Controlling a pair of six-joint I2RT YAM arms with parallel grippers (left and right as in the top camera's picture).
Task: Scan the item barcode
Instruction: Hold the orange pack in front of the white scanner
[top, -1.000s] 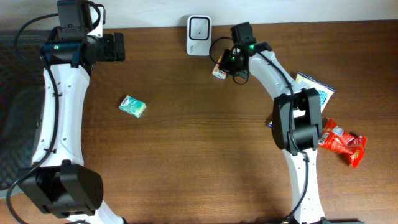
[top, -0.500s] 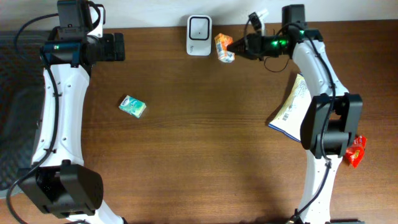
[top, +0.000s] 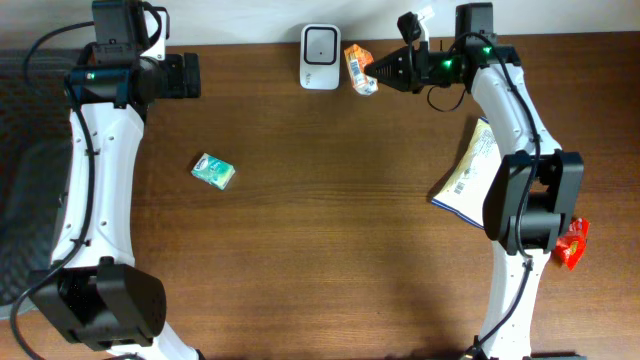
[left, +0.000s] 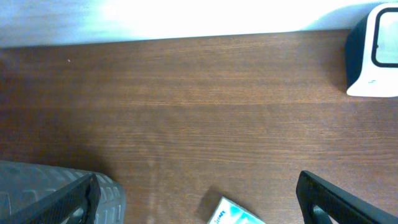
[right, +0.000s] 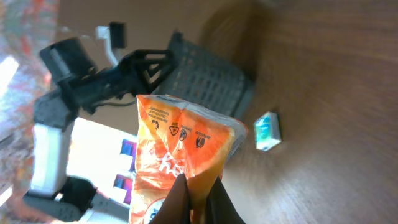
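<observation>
My right gripper will move over the scanner's window next, then go back and down to let go of the packet beside the white and blue bag, because the wood there is clear.
An orange snack packet (top: 359, 70) hangs just right of the white barcode scanner (top: 320, 44) at the table's back edge, with my right gripper (top: 380, 70) shut on its end. In the right wrist view the crinkled orange packet (right: 180, 143) is pinched between the dark fingers of my right gripper (right: 198, 193). My left gripper (top: 192, 76) stands open at the back left, holding nothing. Its view shows my left gripper (left: 198, 180) spread wide over bare wood, with the scanner (left: 376, 53) at the right edge.
A small green-and-white packet (top: 213, 171) lies on the table left of centre, also the green packet (left: 235, 214) near the bottom edge of the left wrist view. A white and blue bag (top: 470, 170) and a red packet (top: 572, 240) lie by the right arm. A grey basket (top: 15, 150) borders the left side.
My right arm swung from below-right of the scanner out to the right, carrying the orange packet up beside the scanner. This uncovered the left part of the white and blue bag. The left arm stayed still.
</observation>
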